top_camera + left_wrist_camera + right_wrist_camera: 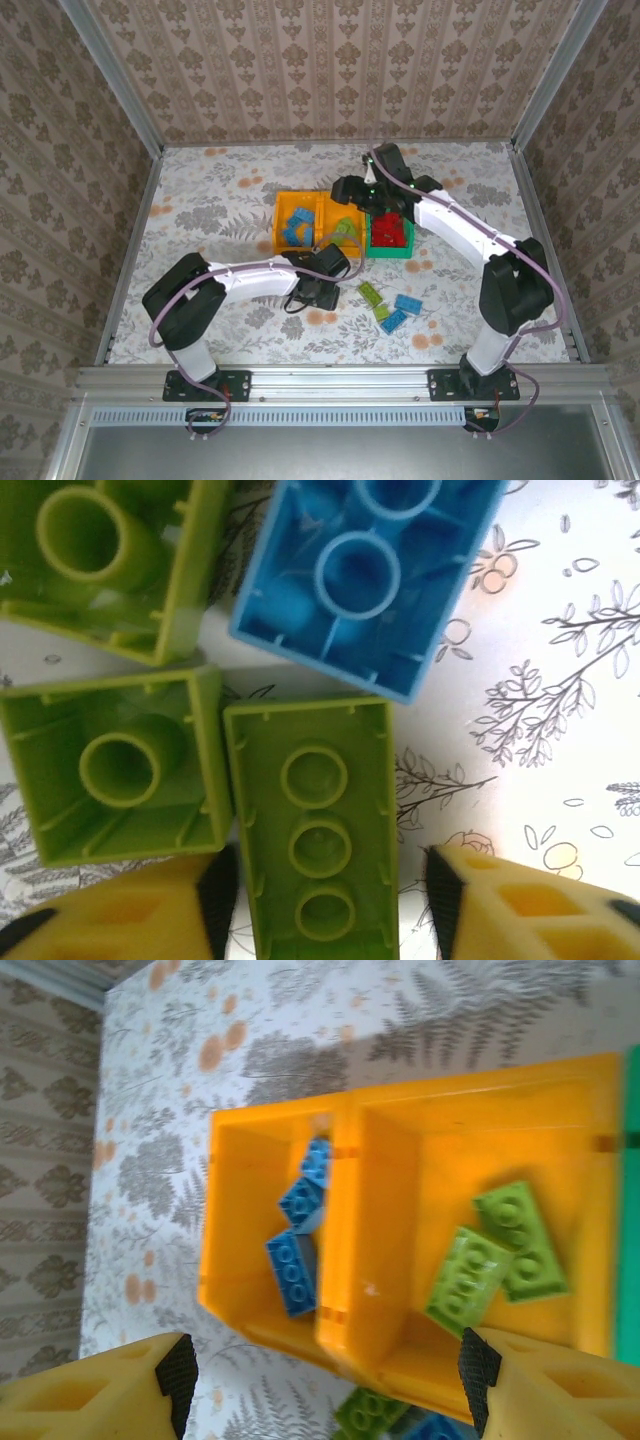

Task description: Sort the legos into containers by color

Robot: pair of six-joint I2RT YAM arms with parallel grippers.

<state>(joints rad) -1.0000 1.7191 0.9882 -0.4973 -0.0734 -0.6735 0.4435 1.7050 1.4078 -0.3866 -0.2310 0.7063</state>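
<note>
My right gripper should next draw back and lower onto the longer green lego in front of the green bin, as it is below, nearer my base.
My left gripper is open low over the table, its fingers either side of an upturned lime green lego and a gap showing on the right. Two more upturned green legos and a blue lego lie close by. My right gripper is open and empty above the containers. The left orange bin holds blue legos. The middle orange bin holds green legos. The green bin holds red legos.
Several loose green and blue legos lie on the flowered table in front of the bins. The left gripper sits just left of them, and the right gripper hangs over the bins. Metal rails and patterned walls enclose the table.
</note>
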